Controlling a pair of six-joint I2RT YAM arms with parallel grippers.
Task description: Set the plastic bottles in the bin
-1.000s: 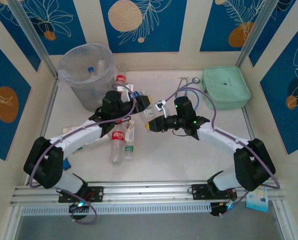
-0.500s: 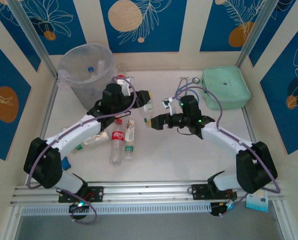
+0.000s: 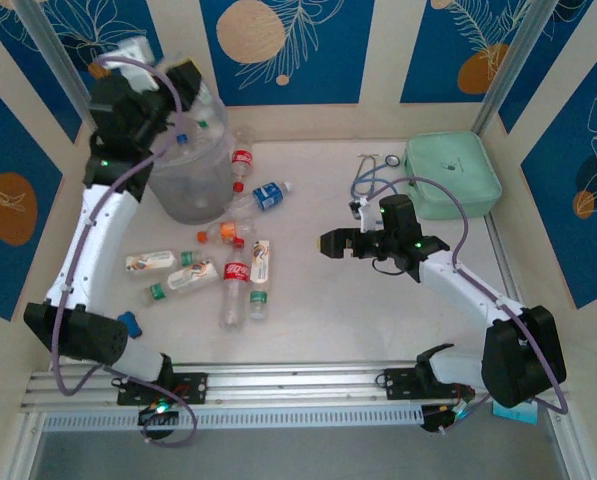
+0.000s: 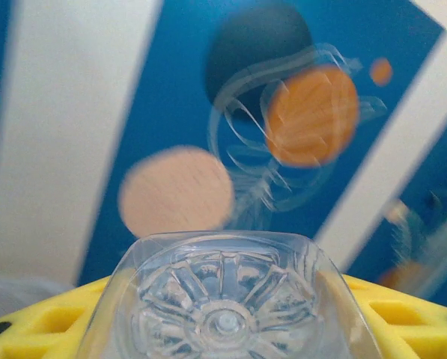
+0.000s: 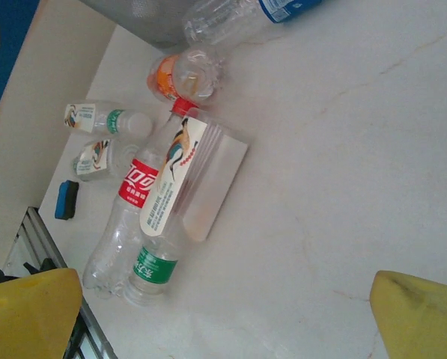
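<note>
My left gripper tips downward next and lowers into the bin's opening (image 3: 191, 132) to release the clear plastic bottle, as that opening is below it.
My left gripper (image 3: 183, 85) is raised above the bin (image 3: 178, 185), a tall translucent grey bucket at the back left. In the left wrist view its yellow fingers (image 4: 40, 321) are shut on a clear plastic bottle (image 4: 227, 299), ribbed base toward the camera. My right gripper (image 3: 328, 243) stands open over the table's middle, and its wrist view shows nothing in the right gripper (image 5: 223, 318). Several bottles lie left of it: red-labelled (image 5: 137, 187), white-and-green-labelled (image 5: 171, 194), orange (image 5: 182, 75), blue-labelled (image 3: 268, 193). One with a blue cap (image 3: 181, 138) lies inside the bin.
A mint-green case (image 3: 453, 175) sits at the back right, with a stethoscope (image 3: 373, 175) beside it. A small blue object (image 5: 66, 198) lies near the left arm's base. Two more bottles (image 3: 153, 262) lie left of the pile. Bare table (image 3: 358, 310) lies in front of my right gripper.
My right gripper opened, let go of a bottle and drew back to the right. The left arm swung up from the table's middle to above the bin with that bottle.
</note>
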